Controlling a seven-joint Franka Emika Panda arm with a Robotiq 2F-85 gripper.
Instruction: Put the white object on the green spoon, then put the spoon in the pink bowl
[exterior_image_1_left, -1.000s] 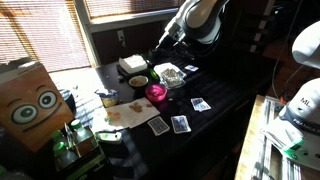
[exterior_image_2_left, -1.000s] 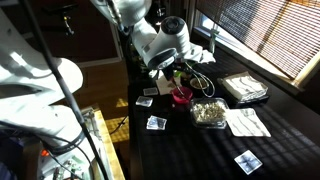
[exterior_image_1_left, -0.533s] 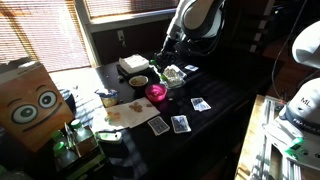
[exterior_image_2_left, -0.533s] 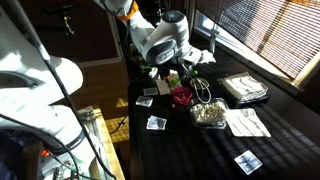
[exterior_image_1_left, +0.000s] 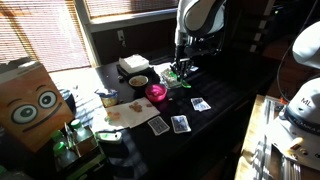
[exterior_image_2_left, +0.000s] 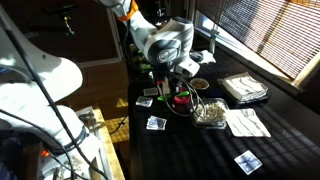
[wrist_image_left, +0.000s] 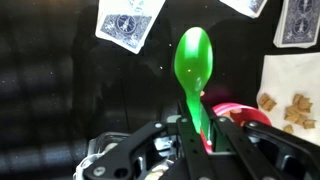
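Observation:
My gripper should next lower onto the bare tabletop beside the pink bowl and let go of the green spoon's handle, as that spot near the cards is clear.
My gripper (wrist_image_left: 198, 128) is shut on the handle of the green spoon (wrist_image_left: 193, 58), whose scoop points away from me over the dark table and looks empty. The pink bowl (wrist_image_left: 247, 112) lies just right of my fingers, partly hidden by them. In both exterior views the gripper (exterior_image_1_left: 178, 72) (exterior_image_2_left: 170, 86) hangs low beside the pink bowl (exterior_image_1_left: 157, 92) (exterior_image_2_left: 182, 98), with a bit of green showing at its tips (exterior_image_1_left: 172, 75). I cannot make out the white object.
Playing cards (wrist_image_left: 130, 22) (exterior_image_1_left: 180, 123) lie scattered on the black table. There is a light tan bowl with brownish contents (exterior_image_1_left: 138, 81), a white box (exterior_image_1_left: 132, 64), a clear tub of snacks (exterior_image_2_left: 208, 112), a napkin (exterior_image_2_left: 245, 122), and a cardboard box with eyes (exterior_image_1_left: 30, 100).
The gripper has come down and forward from behind the bowls to a low spot right beside the pink bowl, keeping the green spoon in its fingers.

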